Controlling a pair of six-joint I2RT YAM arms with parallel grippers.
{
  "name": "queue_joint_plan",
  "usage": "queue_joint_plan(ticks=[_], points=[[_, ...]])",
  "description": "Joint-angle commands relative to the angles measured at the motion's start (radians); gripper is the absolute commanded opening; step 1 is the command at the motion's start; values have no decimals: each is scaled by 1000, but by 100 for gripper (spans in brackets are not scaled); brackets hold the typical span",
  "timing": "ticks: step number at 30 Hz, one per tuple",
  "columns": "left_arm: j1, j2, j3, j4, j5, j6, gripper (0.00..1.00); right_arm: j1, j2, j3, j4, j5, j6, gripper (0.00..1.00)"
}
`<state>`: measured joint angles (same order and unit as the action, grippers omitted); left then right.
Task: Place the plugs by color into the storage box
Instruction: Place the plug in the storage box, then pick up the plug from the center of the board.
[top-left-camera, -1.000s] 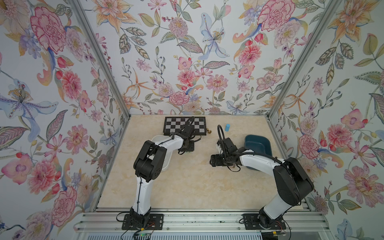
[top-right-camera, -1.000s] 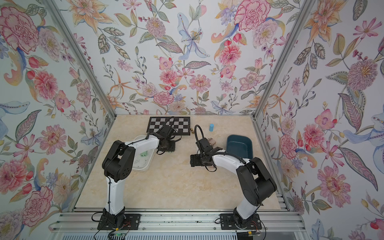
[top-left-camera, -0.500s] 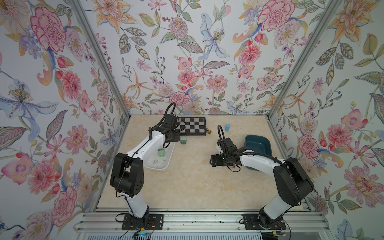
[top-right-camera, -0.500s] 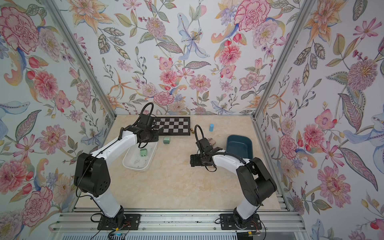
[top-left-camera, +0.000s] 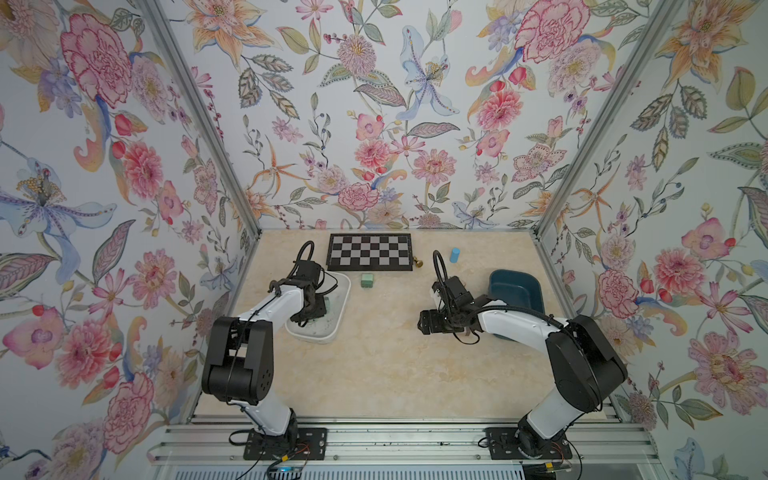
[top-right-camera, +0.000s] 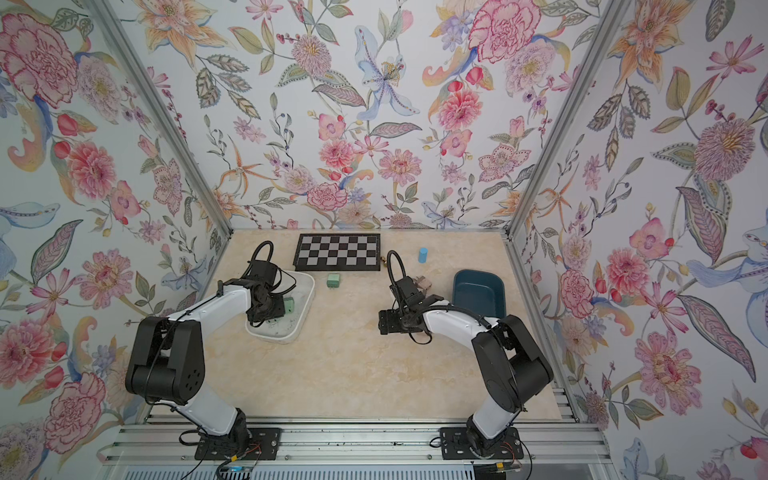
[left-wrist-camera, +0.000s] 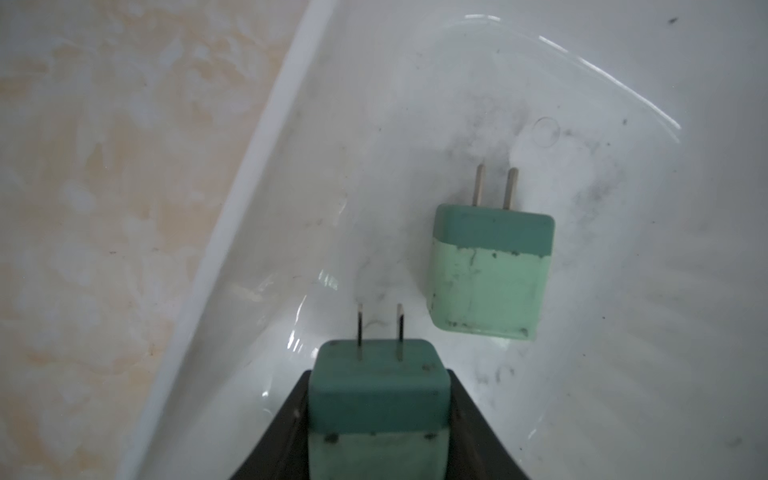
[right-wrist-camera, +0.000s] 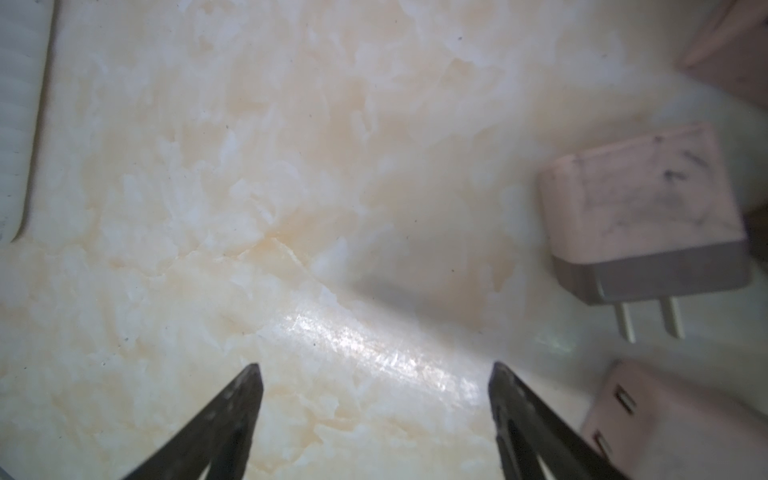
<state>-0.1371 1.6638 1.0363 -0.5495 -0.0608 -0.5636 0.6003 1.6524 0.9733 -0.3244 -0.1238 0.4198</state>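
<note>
My left gripper goes down onto the bare bottom of the storage box just below it next and releases the mint green plug (left-wrist-camera: 378, 399), since another green one lies there.
My left gripper (left-wrist-camera: 380, 372) is shut on a mint green plug (left-wrist-camera: 378, 399), prongs pointing away, low inside the white storage box (left-wrist-camera: 232, 216). A second green plug (left-wrist-camera: 488, 274) lies on the box floor just beyond it. In both top views the left gripper (top-left-camera: 316, 309) (top-right-camera: 270, 309) reaches into that white box (top-left-camera: 340, 309). A third green plug (top-left-camera: 366, 280) sits on the table in front of the chessboard. My right gripper (right-wrist-camera: 375, 369) (top-left-camera: 423, 322) hangs open over bare table. Pink plugs (right-wrist-camera: 640, 208) (right-wrist-camera: 665, 424) lie beside it, apart from its fingers.
A dark blue bin (top-left-camera: 534, 286) stands at the right, behind the right arm. At the back lie a chessboard (top-left-camera: 370, 251), a small brass chess piece (top-left-camera: 418, 262) and a light blue cylinder (top-left-camera: 454, 254). Flowered walls close in three sides.
The left arm has swung from the chessboard's front edge over to the white box and lowered into it with a green plug. The right arm has not moved.
</note>
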Motion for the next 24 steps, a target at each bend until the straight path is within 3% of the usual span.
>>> queue_joint_plan(ticks=[1, 10, 16, 24], points=[[8, 41, -27, 58, -21, 7, 39, 6, -10, -8, -4, 0, 13, 87], [8, 82, -62, 103, -3, -3, 50, 3, -21, -27, -4, 3, 14, 87], [-4, -22, -30, 96, -32, 4, 81, 0, -25, -22, -4, 3, 11, 87], [-128, -71, 187, 39, -59, -38, 94, -2, -13, -18, -4, 1, 8, 88]])
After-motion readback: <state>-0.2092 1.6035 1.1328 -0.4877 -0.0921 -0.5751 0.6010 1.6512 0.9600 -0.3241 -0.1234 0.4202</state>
